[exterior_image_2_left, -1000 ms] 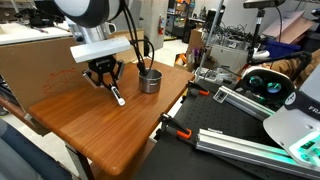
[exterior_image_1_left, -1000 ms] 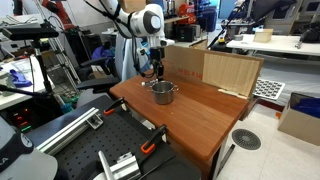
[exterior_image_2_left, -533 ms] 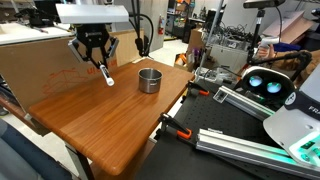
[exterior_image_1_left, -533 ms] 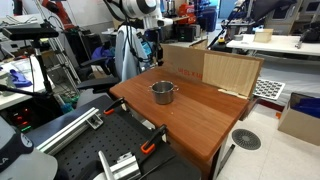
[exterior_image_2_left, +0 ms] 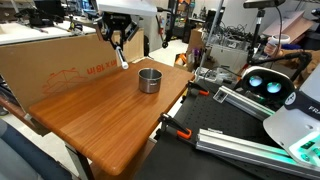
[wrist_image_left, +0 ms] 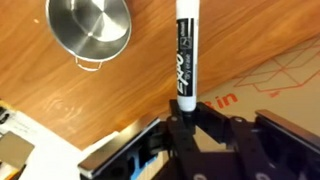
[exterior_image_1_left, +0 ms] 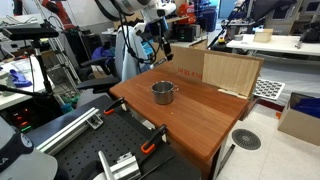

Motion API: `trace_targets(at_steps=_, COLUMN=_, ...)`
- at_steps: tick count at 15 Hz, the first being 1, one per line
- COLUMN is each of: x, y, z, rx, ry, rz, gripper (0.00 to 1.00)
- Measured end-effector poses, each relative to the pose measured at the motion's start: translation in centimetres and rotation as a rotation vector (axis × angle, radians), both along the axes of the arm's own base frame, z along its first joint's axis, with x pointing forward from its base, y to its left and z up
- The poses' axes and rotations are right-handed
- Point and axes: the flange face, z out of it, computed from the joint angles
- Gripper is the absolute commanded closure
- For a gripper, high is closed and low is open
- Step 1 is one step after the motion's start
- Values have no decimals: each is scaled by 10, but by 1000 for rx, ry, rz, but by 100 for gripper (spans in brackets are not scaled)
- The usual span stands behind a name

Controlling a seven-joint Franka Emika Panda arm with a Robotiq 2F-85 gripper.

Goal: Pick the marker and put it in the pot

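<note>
The marker goes to the left in the wrist view and down to the pot's opening (wrist_image_left: 91, 22) next, then my gripper releases the marker (wrist_image_left: 186, 50) inside.
My gripper (wrist_image_left: 187, 108) is shut on the marker (wrist_image_left: 186, 50), a white pen with a white end and white lettering on a black label. It hangs tilted from the jaws, high above the wooden table, in both exterior views (exterior_image_2_left: 120, 58) (exterior_image_1_left: 163, 49). The pot (exterior_image_2_left: 149, 80), small, round, shiny metal, stands on the table below and to one side of the gripper (exterior_image_2_left: 118, 46). It also shows in an exterior view (exterior_image_1_left: 163, 93) and at the top left of the wrist view (wrist_image_left: 90, 28), empty inside.
A large cardboard box (exterior_image_2_left: 55, 62) stands along the back of the wooden table (exterior_image_2_left: 110, 115), also seen in an exterior view (exterior_image_1_left: 215, 68). Clamps (exterior_image_2_left: 178, 130) sit at the table edge. Benches and equipment surround the table.
The gripper has risen from near the tabletop with the marker in it and moved toward the pot's side, over the box edge. The pot has not moved.
</note>
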Motion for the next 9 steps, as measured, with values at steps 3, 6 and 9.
trace_targets(at_steps=3, x=-13, y=-25, z=3, rx=-31, ry=-84, rz=-44, gripper=94)
trace_targets(at_steps=6, x=-26, y=-47, z=-1, rx=-75, ry=-124, rz=-83, gripper=94)
trace_targets(at_steps=9, x=-41, y=-59, z=-16, rx=-124, ry=-136, rz=-101, gripper=94)
